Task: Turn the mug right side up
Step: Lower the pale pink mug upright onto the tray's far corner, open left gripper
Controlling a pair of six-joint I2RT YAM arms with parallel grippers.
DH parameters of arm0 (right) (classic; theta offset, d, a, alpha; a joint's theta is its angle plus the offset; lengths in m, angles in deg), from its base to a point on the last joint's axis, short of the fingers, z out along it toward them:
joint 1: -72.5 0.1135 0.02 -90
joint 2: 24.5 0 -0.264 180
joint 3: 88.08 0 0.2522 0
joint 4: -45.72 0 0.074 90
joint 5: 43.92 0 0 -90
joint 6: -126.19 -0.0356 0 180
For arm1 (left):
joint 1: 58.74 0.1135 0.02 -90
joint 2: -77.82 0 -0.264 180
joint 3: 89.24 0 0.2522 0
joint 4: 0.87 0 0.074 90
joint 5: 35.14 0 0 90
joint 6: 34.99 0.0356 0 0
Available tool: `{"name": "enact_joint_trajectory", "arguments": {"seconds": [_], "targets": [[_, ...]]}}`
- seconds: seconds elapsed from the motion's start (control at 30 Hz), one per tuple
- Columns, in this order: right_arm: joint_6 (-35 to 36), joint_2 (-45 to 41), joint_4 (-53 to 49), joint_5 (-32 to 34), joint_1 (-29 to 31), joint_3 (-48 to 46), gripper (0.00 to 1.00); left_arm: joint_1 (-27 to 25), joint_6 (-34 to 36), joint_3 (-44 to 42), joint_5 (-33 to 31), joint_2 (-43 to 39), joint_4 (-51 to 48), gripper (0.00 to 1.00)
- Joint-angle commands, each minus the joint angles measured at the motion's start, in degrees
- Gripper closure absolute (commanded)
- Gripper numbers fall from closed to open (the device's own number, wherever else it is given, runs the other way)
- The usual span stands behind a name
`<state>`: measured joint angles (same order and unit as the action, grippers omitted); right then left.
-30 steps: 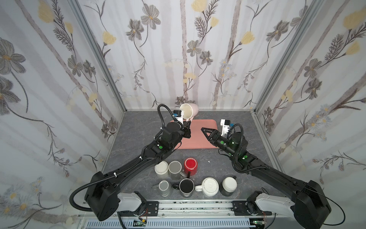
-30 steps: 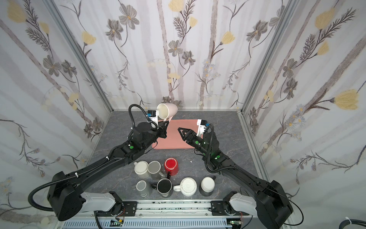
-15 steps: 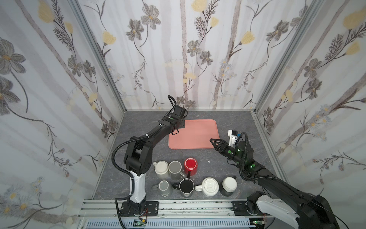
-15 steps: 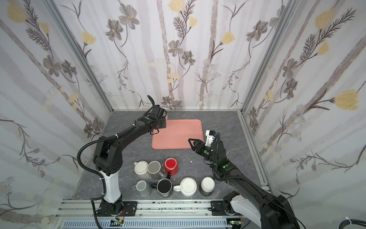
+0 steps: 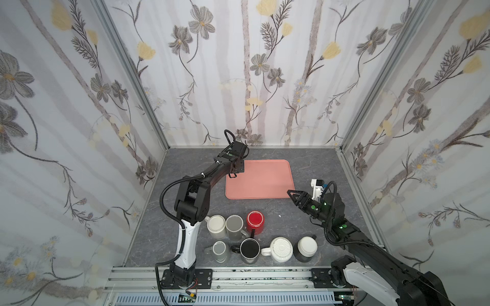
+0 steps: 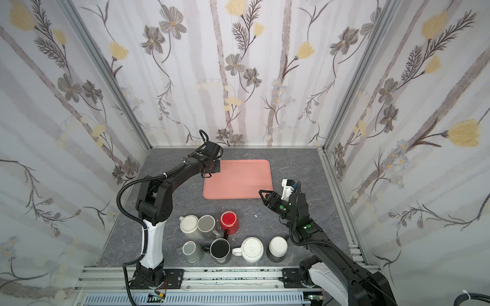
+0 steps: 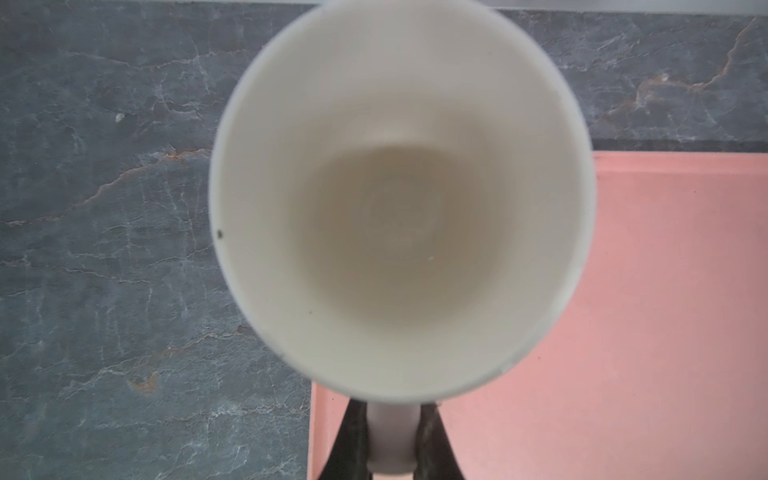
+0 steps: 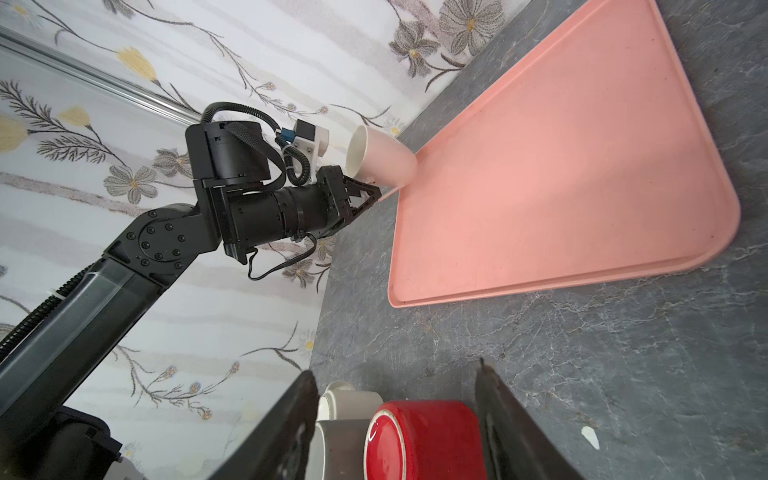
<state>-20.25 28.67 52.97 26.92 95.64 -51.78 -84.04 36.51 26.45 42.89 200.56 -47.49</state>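
My left gripper moves down next until the cream mug's base meets the far corner of the pink tray, then releases the mug's handle, since the mug's opening faces up.
The cream mug [image 8: 380,160] is at the far left corner of the pink tray [image 8: 561,166], mouth tilted up toward the left wrist. In the left wrist view I look straight into its mouth [image 7: 399,199]. My left gripper [image 7: 390,419] is shut on its handle, one dark finger on each side. Whether the base touches the tray I cannot tell. In both top views the left wrist [image 5: 234,160] hides the mug. My right gripper [image 5: 291,193] hangs open and holds nothing, off the tray's near right corner.
Several mugs stand upside down in two rows at the front: cream [image 5: 216,224], grey [image 5: 234,224], red [image 5: 255,220], small grey [image 5: 219,249], black [image 5: 249,248], ribbed white [image 5: 282,249], white [image 5: 307,245]. The red mug [image 8: 419,440] lies beyond the right fingers. Walls enclose three sides.
Over the last second the left arm carried the mug from above the tray's near left part down to its far left corner. The right gripper drew back off the tray toward the right front.
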Motion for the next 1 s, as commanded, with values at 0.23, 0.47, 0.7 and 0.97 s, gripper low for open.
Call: {"name": "enact_joint_trajectory", "arguments": {"seconds": [0.23,0.47,0.7,0.97], "targets": [[0.55,-0.13,0.82,-1.52,-1.41,-0.19,0.38,0.08,-1.23,-0.86,-1.05,0.57,0.05,1.0],[0.46,0.75,1.49,-1.63,-1.62,-0.19,0.35,0.17,-1.71,-0.97,-1.43,0.58,-0.76,0.81],[2.02,0.63,0.54,-2.29,-1.67,0.52,0.31,0.11,-3.25,-3.72,-2.21,-2.02,3.0,0.55],[10.32,0.53,-5.44,-0.48,-1.01,2.62,0.3,-2.78,-3.48,-14.14,-4.13,-18.82,14.79,0.38]]}}
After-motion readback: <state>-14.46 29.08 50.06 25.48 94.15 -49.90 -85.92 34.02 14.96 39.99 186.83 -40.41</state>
